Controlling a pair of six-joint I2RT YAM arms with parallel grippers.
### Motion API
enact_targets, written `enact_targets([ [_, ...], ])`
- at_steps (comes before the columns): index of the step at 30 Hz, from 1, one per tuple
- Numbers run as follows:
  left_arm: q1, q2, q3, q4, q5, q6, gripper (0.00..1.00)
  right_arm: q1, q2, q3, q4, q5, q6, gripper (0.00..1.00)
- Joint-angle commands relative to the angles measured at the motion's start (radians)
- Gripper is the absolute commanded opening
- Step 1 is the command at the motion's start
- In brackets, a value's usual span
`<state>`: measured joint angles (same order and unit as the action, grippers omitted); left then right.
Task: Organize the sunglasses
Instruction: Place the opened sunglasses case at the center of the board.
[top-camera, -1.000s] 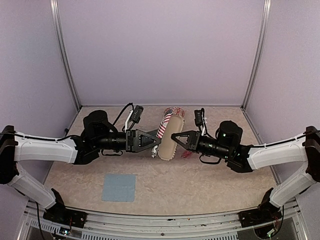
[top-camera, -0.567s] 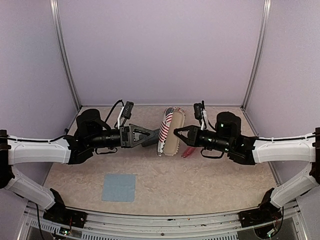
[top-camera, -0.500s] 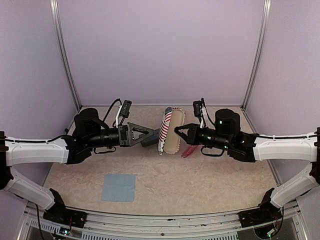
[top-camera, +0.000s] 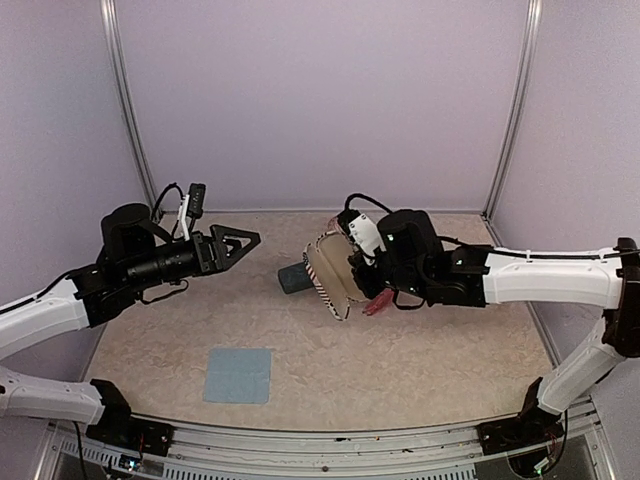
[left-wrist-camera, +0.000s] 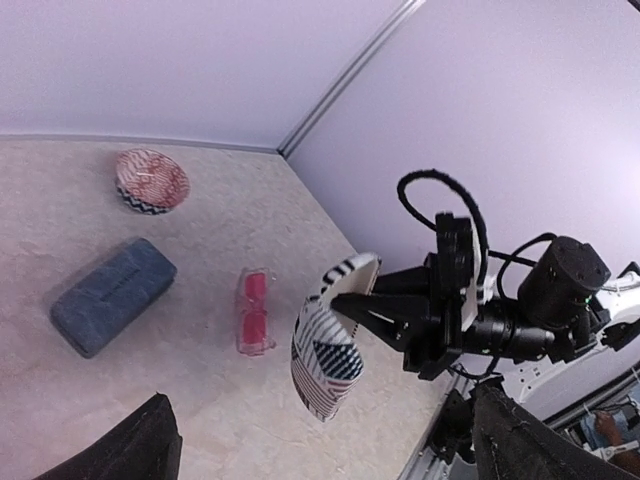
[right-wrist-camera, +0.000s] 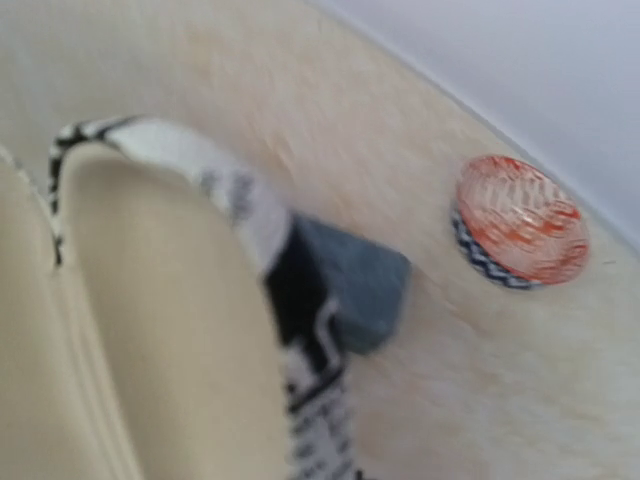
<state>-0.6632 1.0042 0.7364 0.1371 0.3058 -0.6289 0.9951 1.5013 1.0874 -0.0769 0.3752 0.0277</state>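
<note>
My right gripper is going to move down and to the left in the top view, to the tabletop (top-camera: 298, 316) beside the hard case, because that spot is bare.
One pair of sunglasses (left-wrist-camera: 254, 312), slim and pink-red, lies folded on the table; in the top view these sunglasses (top-camera: 378, 304) peek out from under the right arm. My right gripper (top-camera: 352, 266) is shut on the rim of a stars-and-stripes soft pouch (top-camera: 328, 276) and holds it above the table. From the left wrist view the pouch (left-wrist-camera: 328, 350) hangs from the right gripper (left-wrist-camera: 345, 300), mouth gaping. Its cream lining (right-wrist-camera: 130, 330) fills the left part of the right wrist view. My left gripper (top-camera: 238, 242) is open, empty, and well to the left of the pouch.
A blue-grey hard case (top-camera: 295, 277) lies just left of the pouch, also visible as the case (left-wrist-camera: 112, 295) and the case (right-wrist-camera: 355, 285). A round red patterned item (left-wrist-camera: 150, 180) sits near the back wall. A light blue cloth (top-camera: 238, 374) lies at the front left.
My left gripper opened, let go of the pouch and pulled back up and to the left. The right gripper kept its hold and swung the pouch round as the arm moved in.
</note>
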Motion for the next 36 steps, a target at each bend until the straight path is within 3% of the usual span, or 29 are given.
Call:
enact_targets([
  [1,0.060,-0.077,0.091,-0.259,-0.125,0.109,0.99,0.042,0.111,0.081,-0.088,0.220,-0.290,0.00],
  [8,0.129,-0.113,0.200,-0.507,-0.328,0.226,0.99,0.089,0.275,0.151,-0.063,0.341,-0.584,0.00],
  [14,0.181,-0.115,0.202,-0.547,-0.386,0.299,0.99,0.121,0.395,0.240,-0.068,0.389,-0.692,0.00],
  [26,0.225,-0.123,0.123,-0.516,-0.350,0.329,0.99,0.135,0.629,0.464,-0.163,0.470,-0.737,0.00],
  [34,0.239,-0.137,0.110,-0.520,-0.350,0.327,0.99,0.135,0.711,0.529,-0.175,0.515,-0.764,0.00],
  [36,0.249,-0.137,0.107,-0.518,-0.335,0.326,0.99,0.135,0.723,0.538,-0.178,0.513,-0.764,0.04],
])
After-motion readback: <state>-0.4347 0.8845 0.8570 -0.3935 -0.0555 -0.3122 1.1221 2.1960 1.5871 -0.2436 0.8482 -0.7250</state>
